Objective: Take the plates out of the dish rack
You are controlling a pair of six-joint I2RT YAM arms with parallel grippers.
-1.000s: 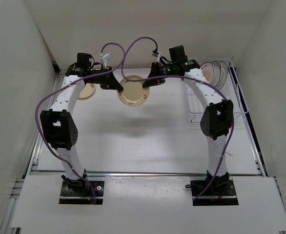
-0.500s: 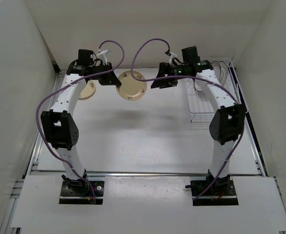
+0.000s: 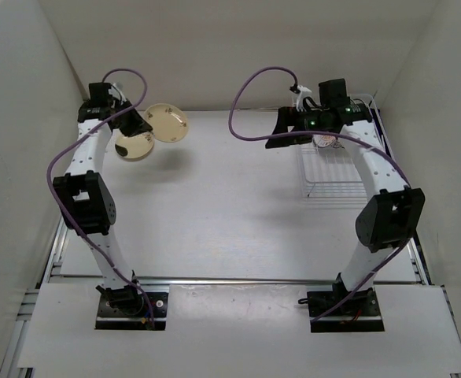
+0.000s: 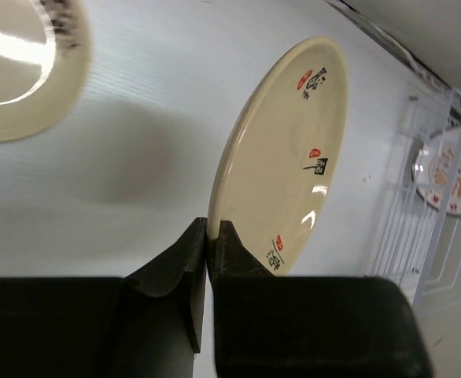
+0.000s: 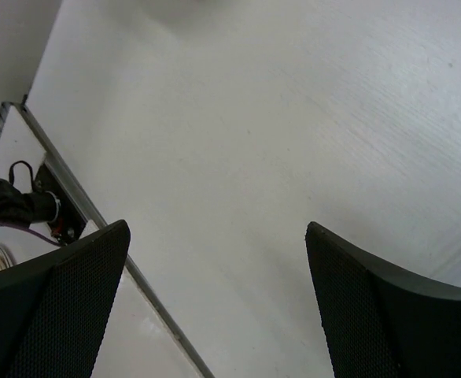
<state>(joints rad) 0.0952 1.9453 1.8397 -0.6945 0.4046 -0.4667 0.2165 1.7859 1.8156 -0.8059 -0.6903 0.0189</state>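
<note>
The left gripper lowers left in the top view next, releasing its plate onto the flat cream plate (image 3: 137,145), since it lies clear of the rack (image 3: 334,175).
My left gripper (image 3: 142,123) (image 4: 213,228) is shut on the rim of a cream-tan plate (image 3: 168,122) (image 4: 287,153) with red and black marks, held tilted above the table's far left. Just beside and below it, another cream plate (image 3: 134,146) (image 4: 14,67) lies flat on the table. The white wire dish rack (image 3: 334,175) (image 4: 439,236) stands at the far right, and a plate with an orange rayed centre (image 4: 455,168) stands in it. My right gripper (image 3: 280,135) (image 5: 215,228) is open and holds nothing, hovering just left of the rack.
White walls close in the table on the left, the back and the right. A metal rail (image 5: 73,201) with a cable fitting runs along the table's edge in the right wrist view. Purple cables (image 3: 254,87) loop above both arms.
The right gripper let go of the cream-tan plate, opened and drew back right toward the rack. The left arm swung left with the plate, over the plate lying on the table.
</note>
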